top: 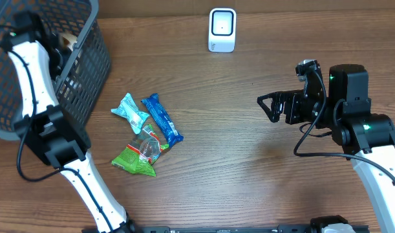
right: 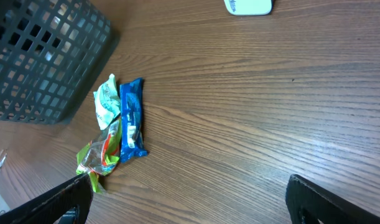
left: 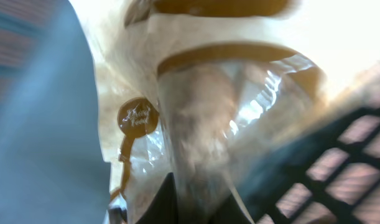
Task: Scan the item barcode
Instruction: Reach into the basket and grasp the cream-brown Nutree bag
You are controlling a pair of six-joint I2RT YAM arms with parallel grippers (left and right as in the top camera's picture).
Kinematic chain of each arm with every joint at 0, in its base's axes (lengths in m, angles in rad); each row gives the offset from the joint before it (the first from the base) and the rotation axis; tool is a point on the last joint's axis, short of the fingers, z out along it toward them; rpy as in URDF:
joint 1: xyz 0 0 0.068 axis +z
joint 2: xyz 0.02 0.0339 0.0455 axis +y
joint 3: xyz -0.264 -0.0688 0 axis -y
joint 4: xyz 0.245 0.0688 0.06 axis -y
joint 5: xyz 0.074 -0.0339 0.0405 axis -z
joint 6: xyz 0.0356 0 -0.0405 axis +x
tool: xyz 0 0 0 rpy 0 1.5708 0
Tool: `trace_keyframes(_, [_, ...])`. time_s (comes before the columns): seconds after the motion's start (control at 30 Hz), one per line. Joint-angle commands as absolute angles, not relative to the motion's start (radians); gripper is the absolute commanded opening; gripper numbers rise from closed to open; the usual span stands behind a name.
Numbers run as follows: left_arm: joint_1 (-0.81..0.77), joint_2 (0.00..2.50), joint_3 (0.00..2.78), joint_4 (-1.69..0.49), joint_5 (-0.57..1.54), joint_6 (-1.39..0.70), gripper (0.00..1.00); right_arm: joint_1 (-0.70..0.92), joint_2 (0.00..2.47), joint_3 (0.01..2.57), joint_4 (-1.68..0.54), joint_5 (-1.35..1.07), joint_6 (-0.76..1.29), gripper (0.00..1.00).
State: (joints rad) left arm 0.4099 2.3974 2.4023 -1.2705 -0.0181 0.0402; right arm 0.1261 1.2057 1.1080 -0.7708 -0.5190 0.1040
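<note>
My left gripper will move up from the grey mesh basket (top: 87, 58) without the packet and then needs to open and reach down for it again, because its fingers don't hold the packet firmly enough to lift it.
In the left wrist view a cream and clear plastic packet (left: 202, 106) with a round brown label (left: 137, 116) fills the frame. My left gripper (left: 199, 196) is shut on its lower part, inside the grey mesh basket (top: 87, 58). From overhead the left arm reaches into that basket and its gripper is mostly hidden. The white barcode scanner (top: 222, 29) stands at the table's far edge, with only its lower edge (right: 249, 6) in the right wrist view. My right gripper (top: 267, 109) hovers open over bare wood at the right, holding nothing.
Three packets lie together left of centre: a teal one (top: 129, 111), a blue bar (top: 162, 118) and a green one (top: 141, 152). The right wrist view shows them as well, beside the basket's wall (right: 46, 56).
</note>
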Motion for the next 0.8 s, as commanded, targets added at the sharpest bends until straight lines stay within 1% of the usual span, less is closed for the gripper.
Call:
trace_keyframes(0.0, [0.4,2.204,2.573,-1.308,-0.092,-0.096,0.04,0.131,1.203,1.132,-0.764,-0.518,0.097,1.0])
trace_keyframes(0.17, [0.38,2.042,2.618,-1.327,-0.12,-0.098,0.04,0.131,1.203,1.132,-0.754,-0.518,0.098,1.0])
trace_keyframes(0.37, [0.33,1.878,2.617,-1.4,-0.077,-0.097,0.04,0.131,1.203,1.132,-0.75,-0.52,0.098,1.0])
trace_keyframes(0.53, [0.299,1.863,2.614,-1.402,-0.128,-0.075,0.04,0.131,1.203,1.133,-0.751,-0.546,0.097,1.0])
trace_keyframes(0.57, [0.304,1.872,2.611,-1.402,-0.126,-0.075,0.1,0.131,1.203,1.133,-0.751,-0.546,0.097,1.0])
trace_keyframes(0.63, [0.316,1.903,2.603,-1.402,-0.123,-0.074,0.3,0.131,1.203,1.132,-0.751,-0.546,0.097,1.0])
trace_keyframes(0.67, [0.321,1.928,2.6,-1.396,-0.122,-0.069,0.42,0.131,1.203,1.132,-0.751,-0.546,0.097,1.0])
trace_keyframes(0.7, [0.325,1.961,2.6,-1.392,-0.123,-0.052,0.49,0.131,1.203,1.132,-0.751,-0.546,0.097,1.0])
trace_keyframes(0.77, [0.331,2.014,2.6,-1.381,-0.12,-0.035,0.55,0.131,1.203,1.132,-0.751,-0.545,0.097,1.0])
